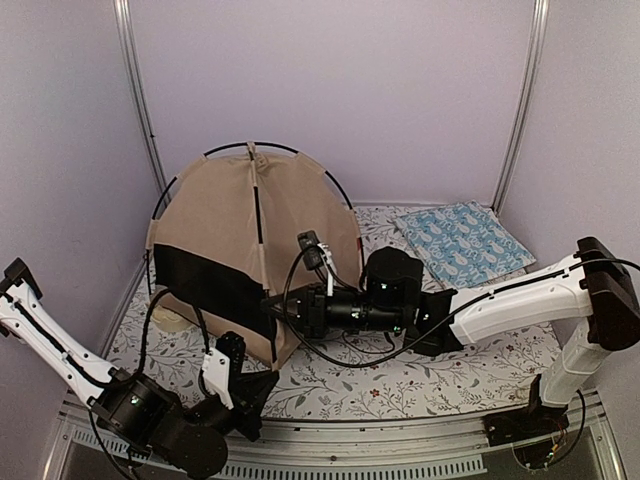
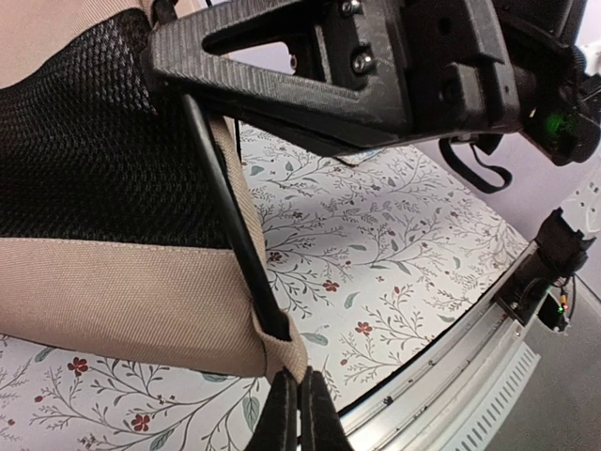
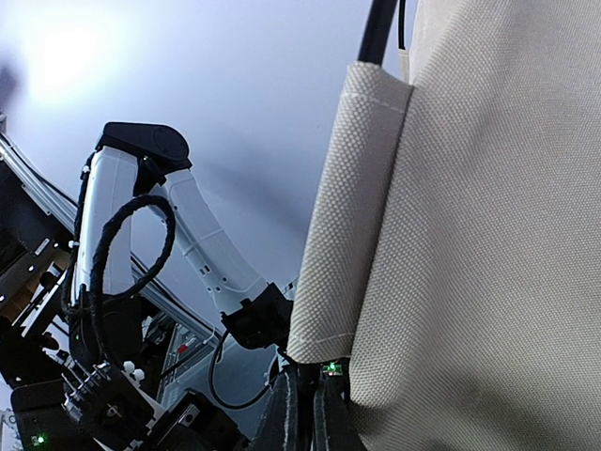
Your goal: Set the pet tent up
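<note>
My right gripper draws the black pole down and back toward the metal bar next and opens, as the pole's end sits in the tan corner pocket (image 2: 282,348).
The pet tent (image 1: 225,225) stands at the back left as a tan dome with black crossing poles and a black mesh panel (image 1: 205,280). My right gripper (image 1: 272,306) reaches left to its front edge. In the right wrist view it (image 3: 305,413) is shut on the black pole just below a tan fabric sleeve (image 3: 352,216). My left gripper (image 1: 268,385) sits low at the tent's near bottom corner. In the left wrist view it (image 2: 300,409) is shut on the tan corner pocket (image 2: 282,348), where the pole (image 2: 230,225) ends. The pom-pom and the label are out of view.
A blue patterned cushion (image 1: 465,240) lies flat at the back right. The floral table cover (image 1: 420,375) ends at a metal rail (image 1: 400,435) along the near edge. Purple walls close in the back and sides. The right arm (image 1: 520,300) spans the middle.
</note>
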You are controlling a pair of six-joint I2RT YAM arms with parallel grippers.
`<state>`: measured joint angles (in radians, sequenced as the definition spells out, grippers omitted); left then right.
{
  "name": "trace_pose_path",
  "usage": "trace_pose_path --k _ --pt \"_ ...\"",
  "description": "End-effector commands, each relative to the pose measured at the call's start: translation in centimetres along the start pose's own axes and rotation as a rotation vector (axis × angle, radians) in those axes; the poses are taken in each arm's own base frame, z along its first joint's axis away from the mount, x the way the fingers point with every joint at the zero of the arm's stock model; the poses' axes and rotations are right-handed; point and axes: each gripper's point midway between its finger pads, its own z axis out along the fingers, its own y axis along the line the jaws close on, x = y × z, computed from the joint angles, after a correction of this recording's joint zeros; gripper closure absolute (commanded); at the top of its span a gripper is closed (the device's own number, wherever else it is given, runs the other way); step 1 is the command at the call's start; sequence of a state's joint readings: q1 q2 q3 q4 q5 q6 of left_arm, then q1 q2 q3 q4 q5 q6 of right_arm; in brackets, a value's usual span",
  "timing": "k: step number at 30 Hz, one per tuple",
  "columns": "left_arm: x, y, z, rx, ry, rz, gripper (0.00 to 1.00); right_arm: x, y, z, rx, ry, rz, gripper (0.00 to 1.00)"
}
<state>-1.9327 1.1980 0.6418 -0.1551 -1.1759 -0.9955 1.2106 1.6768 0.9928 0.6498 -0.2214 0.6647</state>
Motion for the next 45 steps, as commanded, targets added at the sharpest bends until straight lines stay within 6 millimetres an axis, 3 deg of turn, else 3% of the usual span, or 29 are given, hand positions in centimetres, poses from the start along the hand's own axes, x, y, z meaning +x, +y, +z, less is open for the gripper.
trace_pose_path --k 1,4,9,11,14,20,23,30,35,40,41,45 --pt "-1.2 -1.0 -0.4 0.032 -0.021 -0.064 1.0 0.9 -2.1 0.0 0.079 0.027 -0.045 1.0" --pt "-1.5 -0.6 -0.3 0.017 -0.03 -0.09 1.0 2.1 -1.8 0.0 0.053 0.073 -0.055 1.0" --pt "-2.5 0.3 0.4 -0.015 -0.038 -0.133 0.98 6.1 -2.2 -0.9 0.064 0.168 -0.081 1.0" --pt "-3.4 0.2 0.4 -0.015 -0.046 -0.136 0.94 8.0 -3.5 -1.7 0.095 0.209 -0.074 1.0" --pt "-4.5 0.0 0.1 -0.004 -0.048 -0.129 0.78 9.8 -5.2 -3.4 0.155 0.237 -0.048 1.0" --pt "-7.9 1.2 -0.6 -0.038 -0.043 -0.114 0.59 10.2 -7.0 -6.4 0.248 0.245 -0.051 0.96" --pt "-12.3 2.3 -1.2 -0.083 -0.07 -0.093 0.55 9.6 -7.4 -7.5 0.271 0.238 -0.04 0.85" --pt "-21.7 7.2 -2.4 -0.18 -0.155 -0.065 0.41 7.1 -6.2 -8.8 0.279 0.21 -0.06 0.43" --pt "-27.8 10.3 -1.3 -0.244 -0.215 0.006 0.35 4.5 -5.3 -9.6 0.26 0.172 -0.055 0.21" --pt "-29.3 12.6 4.9 -0.257 -0.014 0.114 0.33 1.4 -5.0 -11.1 0.241 0.12 -0.056 0.11" --pt "-29.4 13.0 6.0 -0.253 0.021 0.142 0.33 0.8 -5.0 -11.5 0.235 0.109 -0.06 0.04" --pt "-29.9 13.9 8.8 -0.165 0.108 0.196 0.3 -2.0 -5.1 -13.1 0.206 0.067 -0.074 0.01"
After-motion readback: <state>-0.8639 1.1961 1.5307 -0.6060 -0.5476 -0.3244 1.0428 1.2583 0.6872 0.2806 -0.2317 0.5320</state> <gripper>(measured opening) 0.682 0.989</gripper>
